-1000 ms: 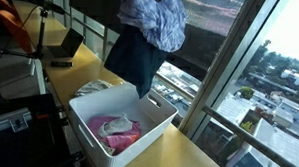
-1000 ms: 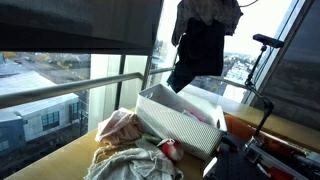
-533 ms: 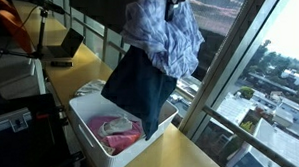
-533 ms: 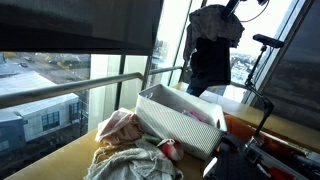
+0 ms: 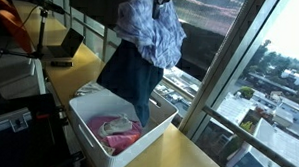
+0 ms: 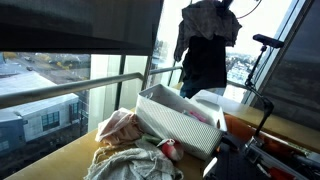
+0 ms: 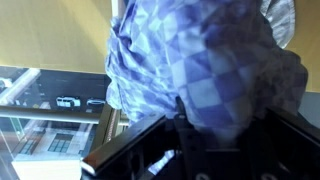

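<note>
I will next lower my gripper and move the bundle of clothes a little toward the basket's open middle (image 5: 124,123).
My gripper (image 6: 228,4) is at the top of both exterior views and is shut on a bundle of clothes. The bundle is a blue-and-white checked cloth (image 5: 151,29) with a dark garment (image 5: 130,78) hanging below it. It hangs above a white ribbed basket (image 5: 88,126), and the dark hem reaches down to about the basket's rim. The basket holds a pink cloth (image 5: 116,127) and a white cloth (image 5: 92,89). In the wrist view the checked cloth (image 7: 200,50) fills the middle of the frame and is pinched in the gripper (image 7: 225,125).
The basket (image 6: 180,128) stands on a yellow counter (image 5: 177,155) along a large window. A loose pile of clothes (image 6: 120,128) lies beside it. A laptop (image 5: 63,45) sits further along the counter. A slanted window post (image 5: 225,66) is close by.
The hanging bundle has stayed over the basket and come down a little. The gripper is still shut on it.
</note>
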`<state>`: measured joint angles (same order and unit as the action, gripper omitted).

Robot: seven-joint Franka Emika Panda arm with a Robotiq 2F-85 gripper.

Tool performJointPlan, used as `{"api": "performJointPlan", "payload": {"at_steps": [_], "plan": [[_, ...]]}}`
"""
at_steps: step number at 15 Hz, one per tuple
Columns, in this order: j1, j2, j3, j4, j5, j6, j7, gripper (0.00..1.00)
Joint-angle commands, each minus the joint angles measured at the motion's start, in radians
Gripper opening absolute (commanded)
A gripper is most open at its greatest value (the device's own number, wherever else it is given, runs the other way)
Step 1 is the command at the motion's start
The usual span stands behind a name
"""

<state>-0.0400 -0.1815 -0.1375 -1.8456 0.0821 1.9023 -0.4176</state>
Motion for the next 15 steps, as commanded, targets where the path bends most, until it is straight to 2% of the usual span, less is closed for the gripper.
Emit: {"api": "performJointPlan", "payload": {"at_steps": [1, 7, 12, 13, 15], "plan": [[0.017, -0.005, 0.032, 0.015, 0.004, -0.027, 0.015, 0.04], [0.016, 0.032, 0.034, 0.013, 0.013, -0.016, -0.001, 0.04], [-0.001, 0.094, 0.025, -0.034, 0.026, 0.007, -0.007, 0.04], [-0.003, 0.105, 0.028, -0.043, 0.021, 0.01, -0.004, 0.4], [-0.006, 0.12, 0.034, -0.06, 0.006, 0.021, -0.005, 0.47]]}}
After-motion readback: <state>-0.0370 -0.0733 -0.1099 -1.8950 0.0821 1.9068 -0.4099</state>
